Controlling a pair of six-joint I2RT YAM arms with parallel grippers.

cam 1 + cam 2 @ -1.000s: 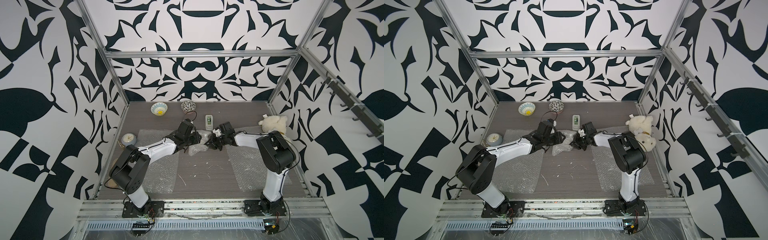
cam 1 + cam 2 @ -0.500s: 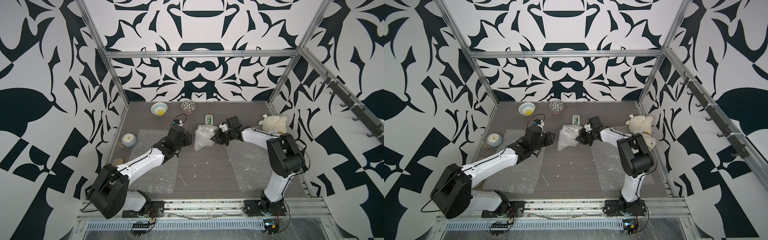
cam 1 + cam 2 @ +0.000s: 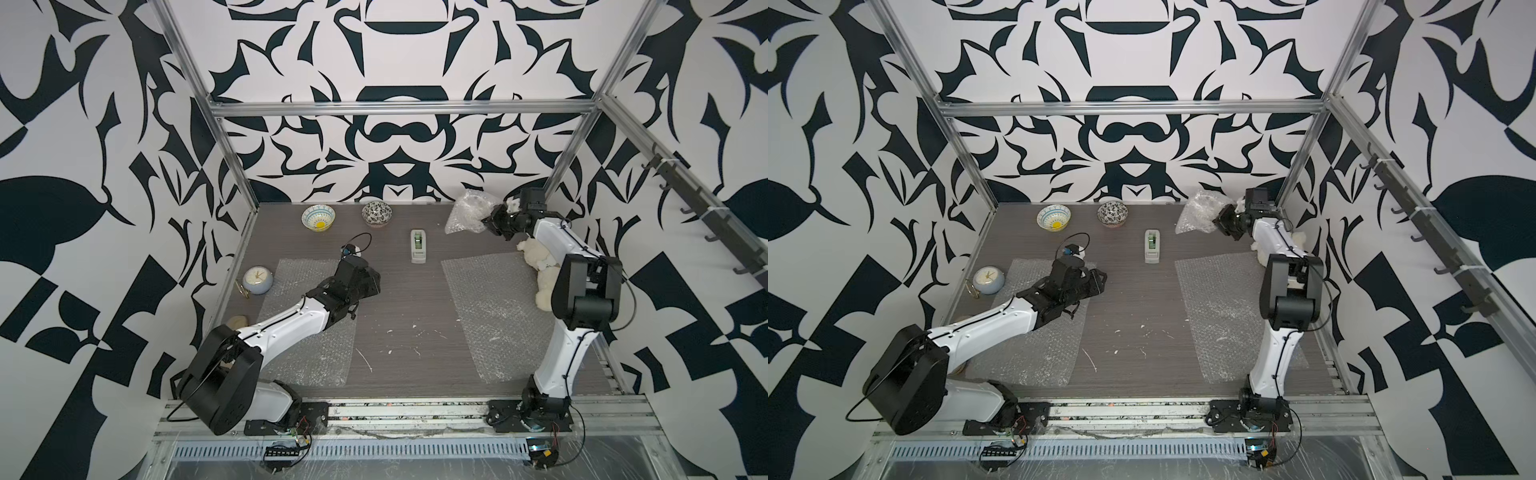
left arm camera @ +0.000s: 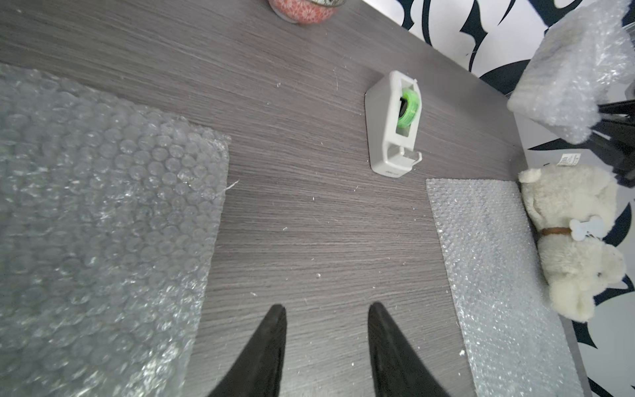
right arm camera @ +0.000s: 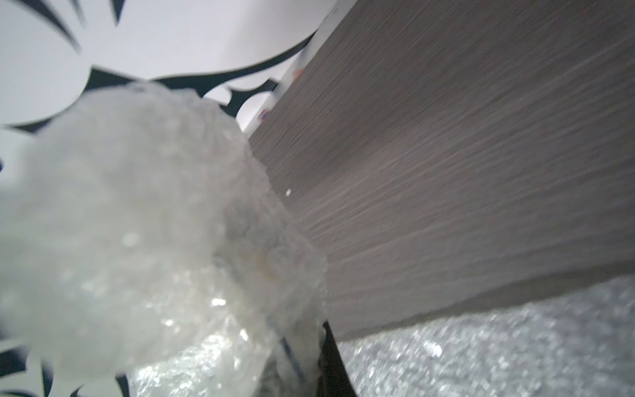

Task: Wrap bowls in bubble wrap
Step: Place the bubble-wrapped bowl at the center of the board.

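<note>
My right gripper brings the bundle down onto bare tabletop by the back wall (image 3: 466, 237) next and lets go of it, since that clear spot lies below my gripper.
My right gripper (image 3: 487, 219) is shut on a crumpled bundle of bubble wrap (image 3: 468, 211), holding it in the air at the back right corner. In the right wrist view the bundle (image 5: 144, 240) fills the left part of the picture, pinched between the fingers. My left gripper (image 3: 376, 279) hangs open and empty over bare tabletop, its fingertips (image 4: 280, 311) apart. Two flat sheets of bubble wrap lie on the table, one under the left arm (image 3: 307, 332) and one on the right (image 3: 490, 307). Two bowls stand at the back: a light blue one with a yellow centre (image 3: 318, 217) and a black-and-white floral one (image 3: 377, 213).
A grey tape dispenser (image 3: 418, 246) with a green roll stands between the two sheets. A pale alarm clock (image 3: 257, 280) sits at the left edge. A cream plush toy (image 3: 540, 266) lies by the right arm. The cage's walls and posts close in the back corners.
Both grippers were at the bundle mid-table. The left one has let go and drawn back to the left. The right one has carried the bundle up to the back right corner.
</note>
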